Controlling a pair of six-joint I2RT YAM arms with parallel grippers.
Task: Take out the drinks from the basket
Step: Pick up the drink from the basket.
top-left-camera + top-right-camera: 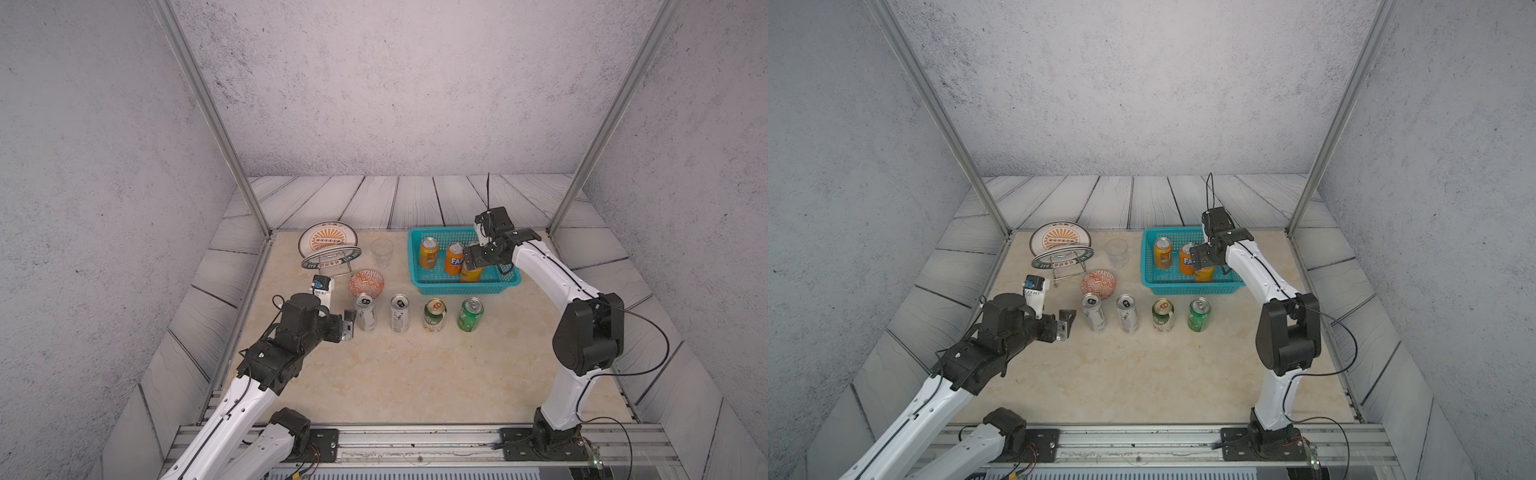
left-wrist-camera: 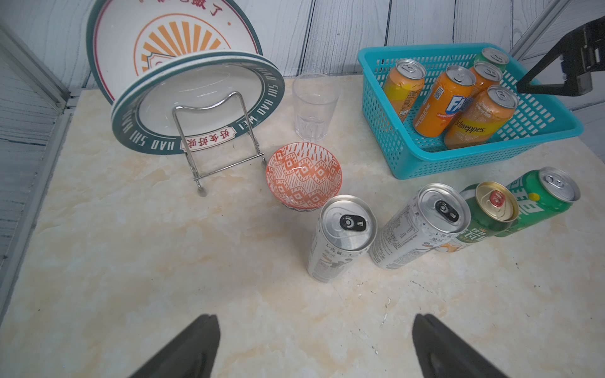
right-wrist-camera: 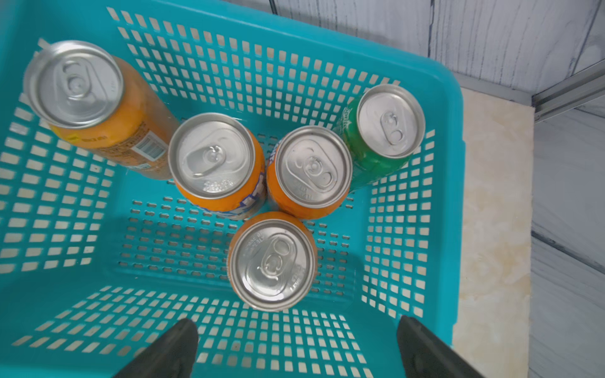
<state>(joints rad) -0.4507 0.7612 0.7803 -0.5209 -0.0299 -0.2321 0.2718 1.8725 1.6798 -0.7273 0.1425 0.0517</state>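
The nearest orange can (image 3: 271,262) stands below my right gripper, and the basket's bottom is free on both sides of the can. I should lower my right gripper around the can next and close there.
The teal basket (image 1: 415,262) (image 3: 229,59) stands at the back right and holds several orange cans (image 3: 273,261) (image 1: 428,252) and one green can (image 3: 383,131), all upright. My right gripper (image 3: 294,327) (image 1: 471,262) hovers open over the basket, and the nearest orange can is just ahead of its fingers. On the table in front of the basket stand two white cans (image 1: 365,312) (image 1: 400,313), a green-and-cream can (image 1: 434,316) and a green can (image 1: 470,315) in a row. My left gripper (image 1: 348,328) (image 2: 316,322) is open and empty, just left of that row.
Two plates lean in a wire rack (image 1: 328,246) at the back left. A clear plastic cup (image 1: 382,252) and an orange patterned bowl (image 1: 366,282) stand beside it, the bowl close behind the left white can. Metal frame posts rise at both back corners.
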